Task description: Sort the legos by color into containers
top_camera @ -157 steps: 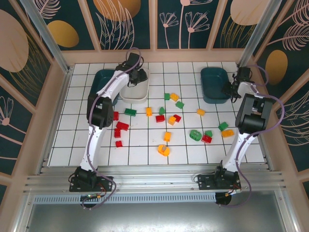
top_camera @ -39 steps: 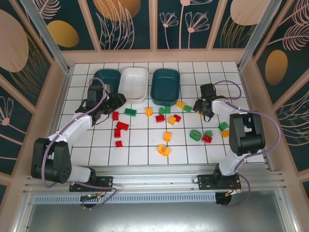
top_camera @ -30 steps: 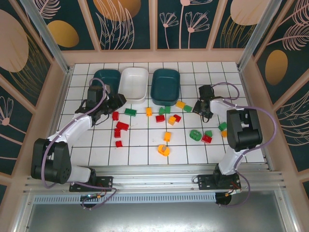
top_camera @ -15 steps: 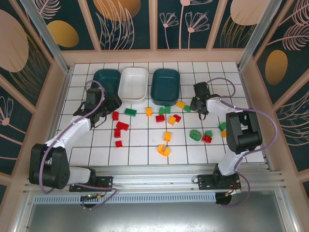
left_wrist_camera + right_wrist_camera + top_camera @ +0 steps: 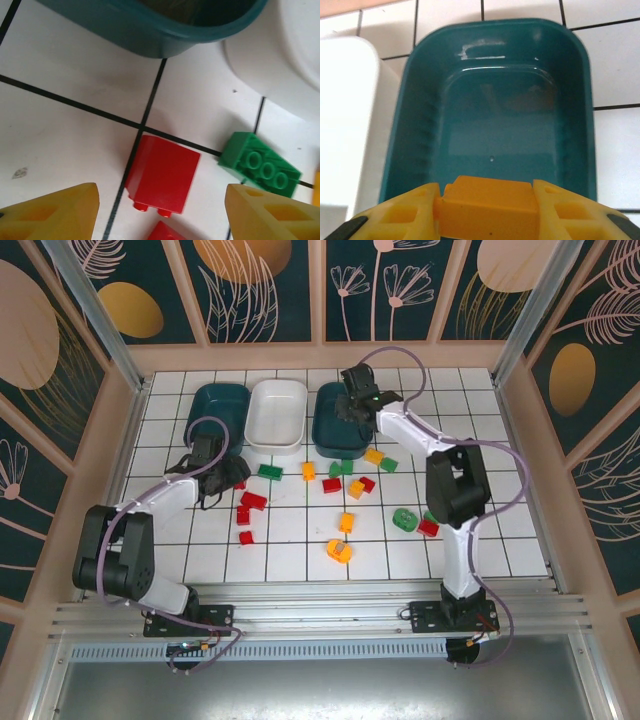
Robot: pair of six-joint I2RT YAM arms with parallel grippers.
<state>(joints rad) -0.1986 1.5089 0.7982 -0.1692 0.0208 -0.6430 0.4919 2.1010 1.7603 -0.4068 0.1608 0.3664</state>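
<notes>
The left gripper's open fingers are already on both sides of the red lego beside the crossing of the dark tile lines, so the left gripper needs to move down over it next.
Three tubs stand in a row at the back: dark teal, white and dark teal. My right gripper hangs over the right teal tub, shut on an orange lego. That tub's floor looks bare. My left gripper is low at the table, open, its yellow fingers on either side of a red lego without touching it. A green lego lies just to the right. More red, green and orange legos are scattered mid-table.
The left teal tub's wall and the white tub's edge are close ahead of the left gripper. Red legos lie just near of it. An orange ring and a green ring sit toward the front.
My right gripper has swung from the table at centre right up and left over the right teal tub, carrying the orange lego. My left gripper has moved from over the white tub to the red lego.
</notes>
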